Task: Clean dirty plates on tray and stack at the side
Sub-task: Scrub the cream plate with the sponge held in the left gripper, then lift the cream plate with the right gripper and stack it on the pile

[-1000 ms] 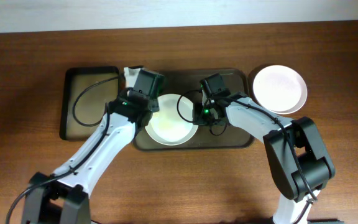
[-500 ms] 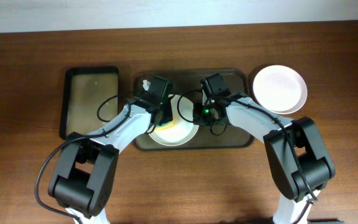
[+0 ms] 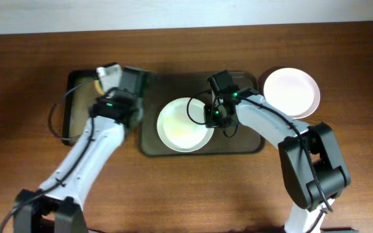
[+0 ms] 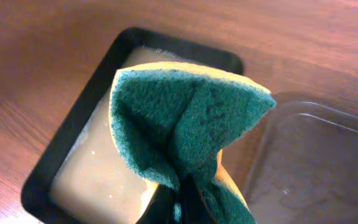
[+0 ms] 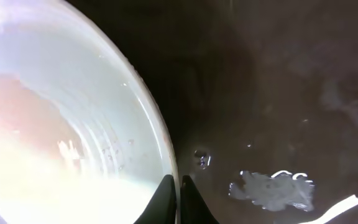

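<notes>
I should lower my left gripper onto the small black tray's bare tan inside, below and to its left in the overhead view, and release the sponge (image 4: 188, 121).
A white plate (image 3: 185, 125) with a faint yellowish smear lies on the dark tray (image 3: 245, 144). My right gripper (image 3: 211, 116) is shut on this plate's right rim; in the right wrist view the rim (image 5: 157, 134) runs between the jaws (image 5: 178, 186). A second white plate (image 3: 291, 92) lies on the table right of the tray. My left gripper (image 3: 109, 74) is shut on a green and yellow sponge (image 4: 188, 121) and holds it over the small black tray (image 3: 83, 107). A third plate is not in view.
The small black tray with a tan inside (image 4: 104, 168) lies left of the dark tray. The dark tray's floor (image 5: 278, 93) is wet, with a shiny patch near the plate. Brown table wood lies all around.
My left arm has swung left with the sponge, off the plate and over to the small black tray. My right gripper has kept its hold on the plate's rim.
</notes>
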You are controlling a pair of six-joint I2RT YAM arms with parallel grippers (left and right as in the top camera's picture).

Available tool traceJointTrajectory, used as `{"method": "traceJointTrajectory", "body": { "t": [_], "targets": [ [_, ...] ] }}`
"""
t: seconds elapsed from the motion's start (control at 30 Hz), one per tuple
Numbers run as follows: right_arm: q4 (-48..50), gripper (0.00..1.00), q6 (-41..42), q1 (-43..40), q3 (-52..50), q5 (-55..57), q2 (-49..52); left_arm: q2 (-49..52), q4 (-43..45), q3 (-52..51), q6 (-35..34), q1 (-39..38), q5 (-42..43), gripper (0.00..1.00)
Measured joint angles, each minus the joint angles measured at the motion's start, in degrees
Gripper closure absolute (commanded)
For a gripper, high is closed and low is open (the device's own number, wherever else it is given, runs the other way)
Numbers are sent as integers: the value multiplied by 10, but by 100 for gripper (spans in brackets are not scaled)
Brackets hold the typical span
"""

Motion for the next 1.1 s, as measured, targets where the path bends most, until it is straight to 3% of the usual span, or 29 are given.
{"method": "traceJointTrajectory", "body": {
  "t": [0.2,0.3,0.4,0.57,0.7,0.77,0.93,1.1],
  "targets": [
    [-11,96,-12,1,5,16,-44,45,63,0,-3,142,155,100],
    [-9,96,-15,7,5,25,-61,97,95,0,18,190,250,91],
    [-13,96,-27,24,7,59,-79,140,101,0,35,206,314,43],
    [-30,96,-56,53,26,131,-110,146,109,0,39,206,338,27],
    [-35,96,-114,97,48,267,-132,141,80,11,42,208,344,18],
    [-34,96,-153,123,58,345,-134,116,71,13,42,211,345,0],
    [38,96,-310,193,71,560,-134,-10,49,29,43,212,346,1],
    [154,96,-477,242,74,706,-134,-28,28,31,43,212,346,1]
  ]
}}
